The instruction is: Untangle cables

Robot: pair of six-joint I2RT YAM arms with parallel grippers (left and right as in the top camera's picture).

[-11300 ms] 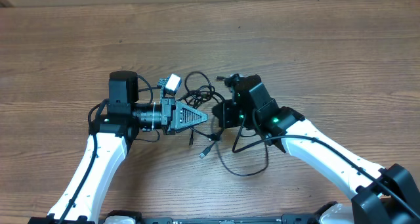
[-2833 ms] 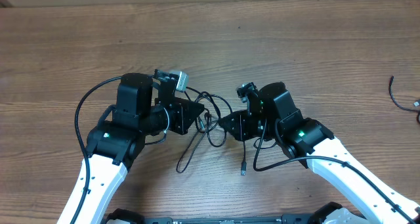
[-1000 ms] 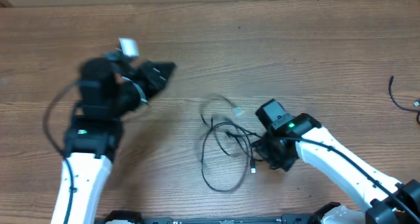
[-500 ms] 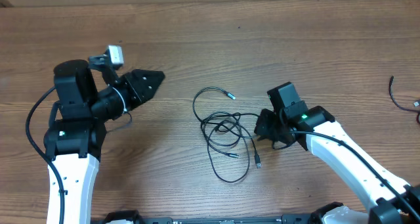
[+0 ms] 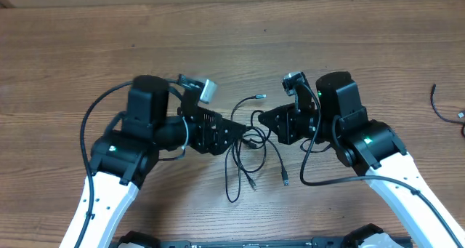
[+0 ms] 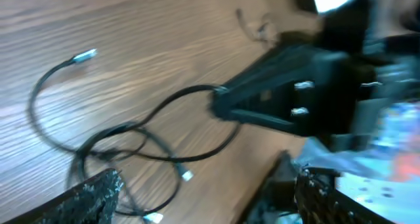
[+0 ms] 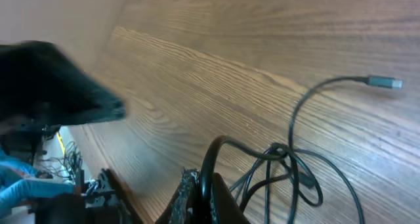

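The right gripper pulls up and to the right in the overhead view toward the bare wood next, then releases, as the loop's cable still enters the tangle.
A bunch of thin black cables (image 5: pixel 251 141) lies tangled at mid-table between the two arms. One silver-tipped plug (image 5: pixel 260 96) points to the far side, and two plug ends (image 5: pixel 285 181) trail toward the near edge. My right gripper (image 5: pixel 263 121) is shut on a loop of one cable (image 7: pixel 213 152), lifting it from the bunch (image 7: pixel 282 161). My left gripper (image 5: pixel 237 132) hovers just left of the tangle with its fingers (image 6: pixel 98 191) spread wide and nothing between them. In the left wrist view the cables (image 6: pixel 125 142) lie under the open left gripper (image 6: pixel 210 188), with the right gripper (image 6: pixel 220 102) opposite.
A separate thin black cord (image 5: pixel 436 104) lies at the far right edge of the wooden table (image 5: pixel 232 44). Thicker black wires (image 5: pixel 91 121) loop off each arm's body.
My left arm has swung back from the left to the tangle, and its jaws have opened. My right gripper has moved up and left, still pinching its cable.
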